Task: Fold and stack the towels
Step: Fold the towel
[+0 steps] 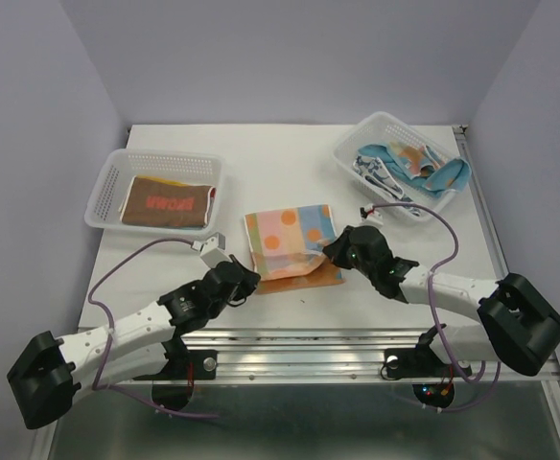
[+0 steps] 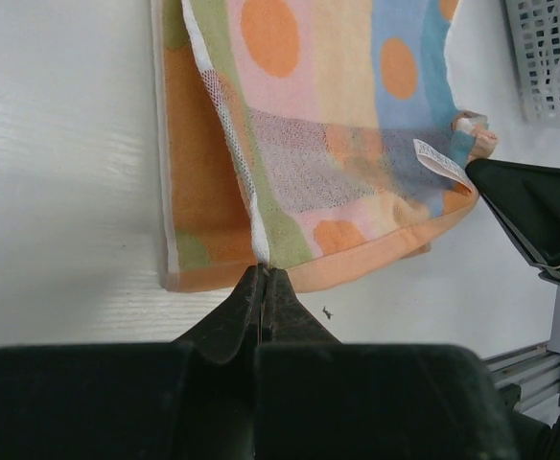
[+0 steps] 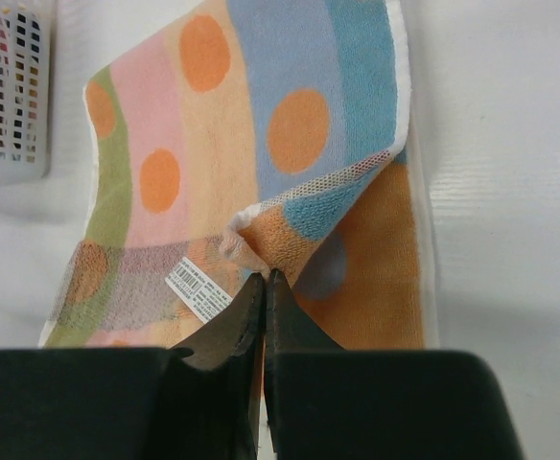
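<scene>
The orange lower layer (image 1: 338, 279) shows uncovered, so the robot's right gripper should next draw back, lower the pinched corner onto the near corner of that layer, and let it go.
A pastel-squared towel with orange dots (image 1: 290, 241) lies mid-table, its near edge lifted off the table. My left gripper (image 1: 251, 279) is shut on its near left corner; in the left wrist view the tips (image 2: 264, 270) pinch the white-edged corner of the towel (image 2: 338, 125). My right gripper (image 1: 330, 251) is shut on the near right corner; in the right wrist view the tips (image 3: 266, 278) pinch a bunched fold of the towel (image 3: 261, 105). A brown and orange-red towel (image 1: 167, 202) lies folded in the left basket (image 1: 107, 182). Blue-white and teal-edged towels (image 1: 409, 168) lie crumpled in the right basket (image 1: 357, 144).
Both white perforated baskets stand at the back, left and right. My left arm's wrist camera with its cable sits just left of the towel. The table's metal front rail (image 1: 309, 335) runs along the near edge.
</scene>
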{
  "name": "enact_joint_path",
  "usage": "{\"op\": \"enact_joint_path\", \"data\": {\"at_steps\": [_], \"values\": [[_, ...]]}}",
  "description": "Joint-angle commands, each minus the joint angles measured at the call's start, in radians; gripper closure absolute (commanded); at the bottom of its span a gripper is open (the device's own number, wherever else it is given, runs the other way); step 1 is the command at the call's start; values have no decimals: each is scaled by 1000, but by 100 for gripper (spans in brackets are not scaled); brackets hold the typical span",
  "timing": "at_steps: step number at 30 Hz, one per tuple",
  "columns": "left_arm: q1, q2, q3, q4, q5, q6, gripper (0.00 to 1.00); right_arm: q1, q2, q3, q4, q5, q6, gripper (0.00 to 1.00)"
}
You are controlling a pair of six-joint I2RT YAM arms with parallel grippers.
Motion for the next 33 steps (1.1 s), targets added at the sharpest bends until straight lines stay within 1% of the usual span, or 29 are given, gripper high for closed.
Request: {"op": "enact_joint_path", "data": {"at_steps": [1,7,9,16,18,21,23,24,25,26,27,28,30,31,32,33], "values": [[-25,22,1,-29,-52,-52,100,8,-24,-40,22,-10,28,99],[-57,17,2,-104,-96,-106,100,17,-33,-86,51,-24,62,99],[-59,0,-11,-108,-98,-112,100,19,-30,-106,71,-41,73,98],[-66,-17,-34,-96,-79,-114,100,33,-13,-139,100,-56,107,93],[-68,-14,-34,-96,-73,-115,100,33,-31,-155,96,-56,119,90],[-68,-10,-31,-116,-53,-130,100,33,-80,-177,59,-67,128,79],[-68,-13,-15,-179,-33,-161,100,34,-120,-200,17,-79,131,74],[-69,-23,1,-202,-20,-175,100,34,-166,-211,1,-88,136,68],[-69,-30,8,-234,-18,-186,98,34,-191,-221,-15,-93,137,63],[-69,-41,15,-286,-13,-190,94,34,-217,-231,-48,-94,137,56],[-69,-53,18,-308,-15,-195,90,34,-247,-240,-67,-97,139,47],[-71,-81,21,-326,-12,-201,80,34,-302,-247,-85,-102,125,27],[-71,-108,22,-338,4,-184,66,34,-358,-244,-153,-102,101,16],[-73,-131,25,-334,14,-174,58,34,-404,-235,-173,-98,76,5],[-73,-139,28,-328,17,-170,56,34,-422,-231,-185,-99,64,0],[-73,-141,31,-322,16,-154,54,36,-438,-226,-200,-101,55,0]]}}
